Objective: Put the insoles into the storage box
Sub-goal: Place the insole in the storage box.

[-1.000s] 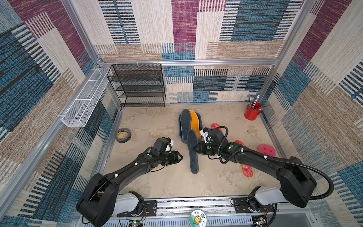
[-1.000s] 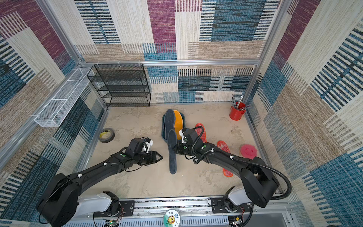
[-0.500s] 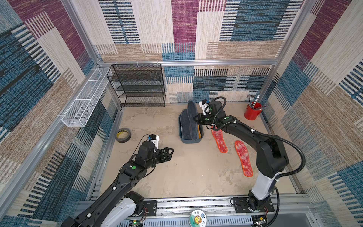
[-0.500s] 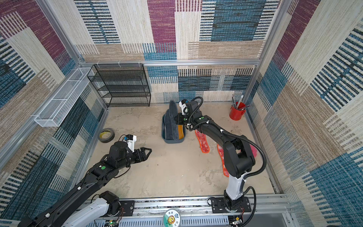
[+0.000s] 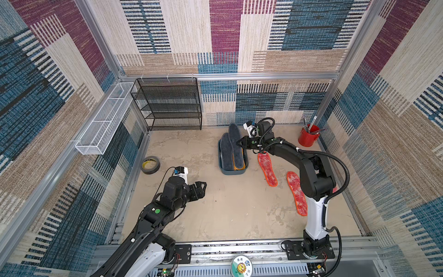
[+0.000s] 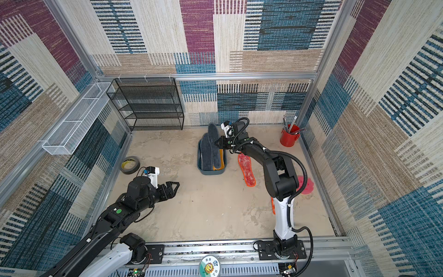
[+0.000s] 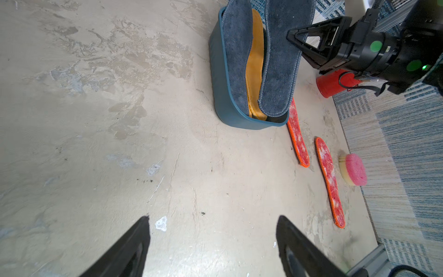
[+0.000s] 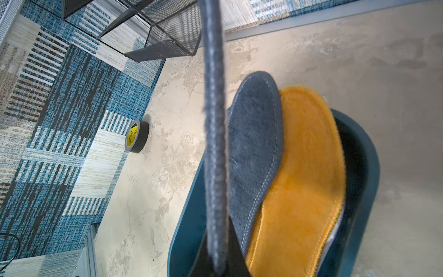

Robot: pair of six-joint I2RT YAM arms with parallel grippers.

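Note:
My right gripper should next lower the second dark grey insole, with its top still sticking out, onto the orange-yellow insole in the box (image 8: 302, 170) below and let go of it.
The teal storage box (image 5: 233, 172) (image 6: 211, 172) stands at the back middle of the floor. A dark grey insole (image 5: 225, 153) and an orange-yellow insole (image 8: 306, 167) (image 7: 255, 72) lean inside it. My right gripper (image 5: 241, 143) (image 8: 215, 263) is shut on a second dark grey insole (image 5: 235, 136) (image 8: 214, 120); its low end is in the box and its top sticks out. Two red-white mottled insoles (image 5: 267, 169) (image 5: 297, 191) lie flat to the box's right. My left gripper (image 5: 202, 188) (image 7: 213, 218) hangs open and empty over bare floor at the front left.
A red tool cup (image 5: 308, 138) stands in the back right corner. A tape roll (image 5: 150, 164) lies by the left wall. A black mesh shelf (image 5: 170, 105) lines the back wall and a white wire basket (image 5: 103, 124) hangs on the left. A pink round object (image 6: 306, 184) sits behind the right arm.
The right arm carried the dark grey insole from mid-floor back to the box and stood it inside. The left gripper drew back to the front left and opened wider.

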